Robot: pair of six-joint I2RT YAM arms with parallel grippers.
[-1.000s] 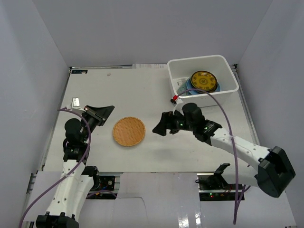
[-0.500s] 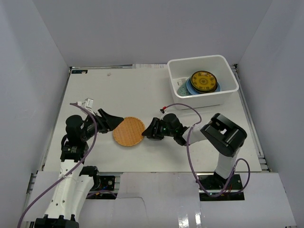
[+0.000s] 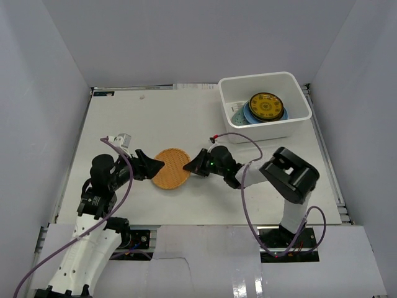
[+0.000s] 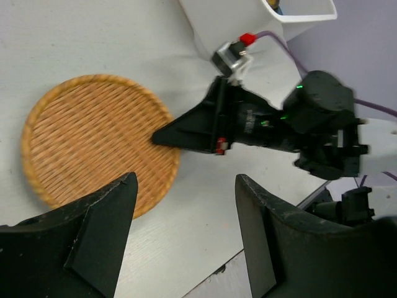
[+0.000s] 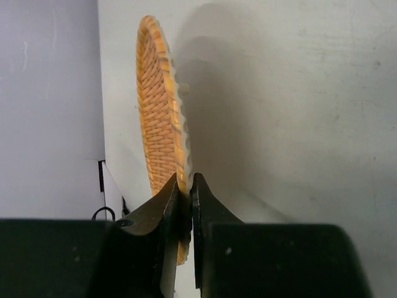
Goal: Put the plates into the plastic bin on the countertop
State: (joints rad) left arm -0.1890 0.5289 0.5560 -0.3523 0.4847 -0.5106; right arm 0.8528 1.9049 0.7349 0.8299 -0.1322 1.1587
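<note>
The orange plate goes into the bin (image 3: 260,131) next, beside the yellow one. I should lift my right gripper outward, lower the plate and let go of it, because the bin stands outward of my gripper.
A woven-look orange plate (image 3: 173,169) (image 4: 93,143) is tilted up off the countertop (image 3: 155,118) between my two grippers. My right gripper (image 3: 192,167) (image 5: 188,183) (image 4: 160,136) is shut on its right rim, and the rim shows edge-on between the fingers in the right wrist view. My left gripper (image 3: 156,167) (image 4: 186,183) stands open at the plate's left edge with nothing between its fingers. The white plastic bin (image 3: 260,131) (image 4: 211,25) sits at the back right. It holds a patterned yellow plate (image 3: 267,105) on top of a light blue plate (image 3: 248,115).
Grey walls enclose the countertop on three sides. The right arm's purple cable (image 3: 239,138) loops over the surface just in front of the bin. The countertop's near edge (image 4: 260,254) runs under my left arm.
My right gripper swung left to the orange plate and shut on its right rim. My left gripper opened and moved right, up to the plate's left edge. The plate shifted slightly.
</note>
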